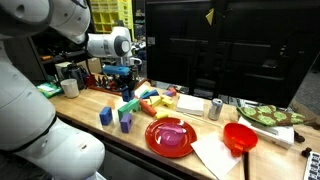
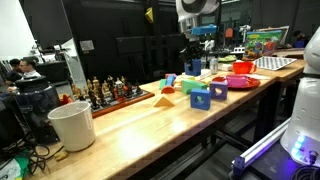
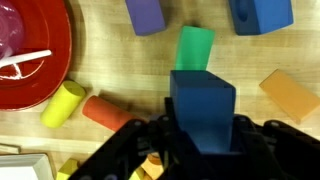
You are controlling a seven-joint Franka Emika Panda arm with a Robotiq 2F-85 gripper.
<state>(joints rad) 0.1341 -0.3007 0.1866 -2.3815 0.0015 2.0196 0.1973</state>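
The robot will next lower the dark blue block in its gripper onto the green block's top point(image 1: 129, 108) point(image 3: 194, 49) and let go of it there, because the green block is right below it.
My gripper point(image 3: 203, 135) is shut on a dark blue block point(image 3: 203, 108) and holds it above the wooden table. Below it in the wrist view lie a green block point(image 3: 194, 47), a red cylinder point(image 3: 106, 113), a yellow cylinder point(image 3: 62, 104), an orange block point(image 3: 291, 94), a purple block point(image 3: 145, 14) and a blue block point(image 3: 262, 14). In both exterior views the gripper point(image 1: 124, 78) point(image 2: 192, 50) hangs over the pile of coloured blocks point(image 1: 150, 100).
A red plate point(image 1: 171, 136) with a white utensil lies near the front edge, also seen in the wrist view point(image 3: 35, 50). A red bowl point(image 1: 239, 137), a metal can point(image 1: 215, 108), a white cup point(image 2: 73, 126) and a chess set point(image 2: 112, 92) stand on the table.
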